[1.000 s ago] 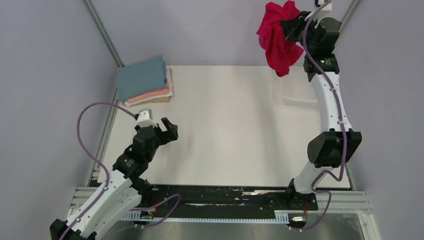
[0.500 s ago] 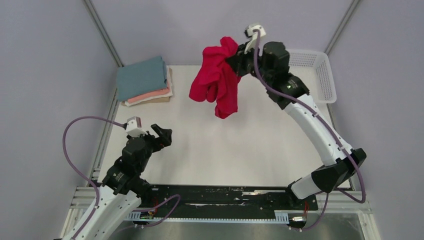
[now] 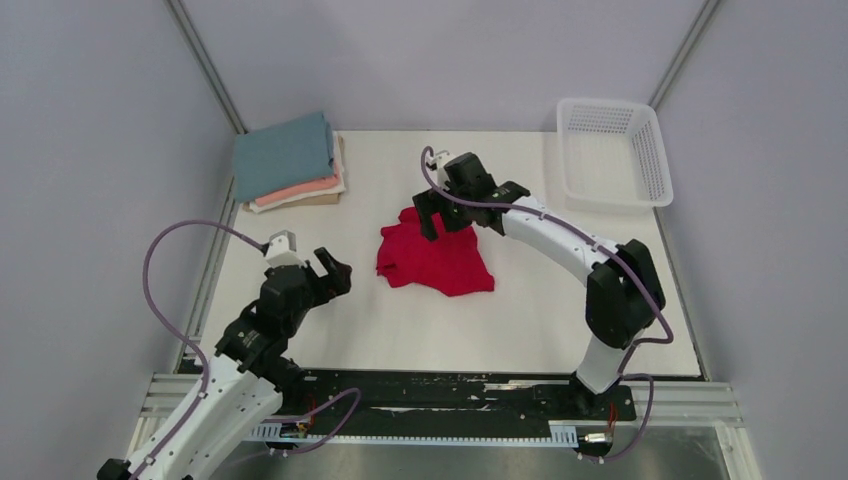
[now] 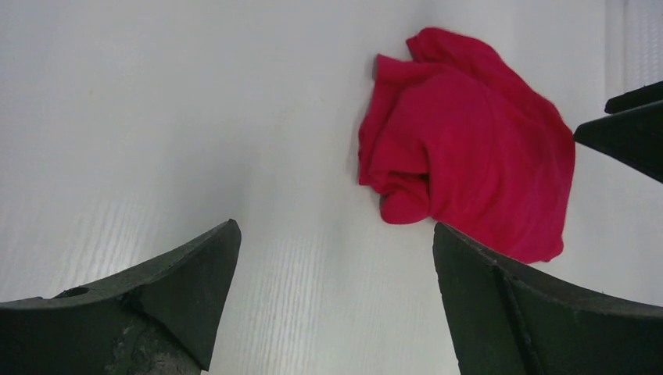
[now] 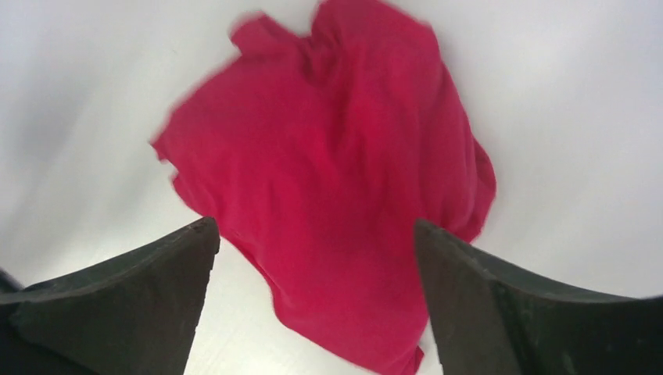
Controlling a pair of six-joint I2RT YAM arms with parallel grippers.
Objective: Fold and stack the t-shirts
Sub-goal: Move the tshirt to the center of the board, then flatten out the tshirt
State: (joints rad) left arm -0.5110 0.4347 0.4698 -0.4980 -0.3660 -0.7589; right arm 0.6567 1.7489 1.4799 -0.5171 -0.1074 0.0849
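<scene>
My left gripper has its fingers open and will come down onto the shirt's bunched edge (image 3: 384, 261) (image 4: 383, 170), because that edge is below the gripper and to its right in the top view.
A crumpled crimson-red t-shirt (image 3: 436, 260) lies in a heap on the white table near its middle; it also fills the right wrist view (image 5: 328, 195) and shows ahead in the left wrist view (image 4: 469, 141). My right gripper (image 3: 447, 217) hovers just over the shirt's far edge, open, holding nothing. My left gripper (image 3: 333, 273) stands open to the left of the shirt, apart from it, with bare table between its fingers. A folded stack sits at the far left corner: teal-blue shirt (image 3: 284, 156) on top, salmon-pink (image 3: 300, 192) and cream (image 3: 318, 195) beneath.
A white plastic mesh basket (image 3: 611, 152) stands at the far right corner of the table (image 3: 520, 310). Metal frame posts rise at the back corners, with grey walls around.
The right arm swung from the far right corner to the middle, lowered, and let go of the red shirt, which now lies on the table. The left arm shifted only slightly.
</scene>
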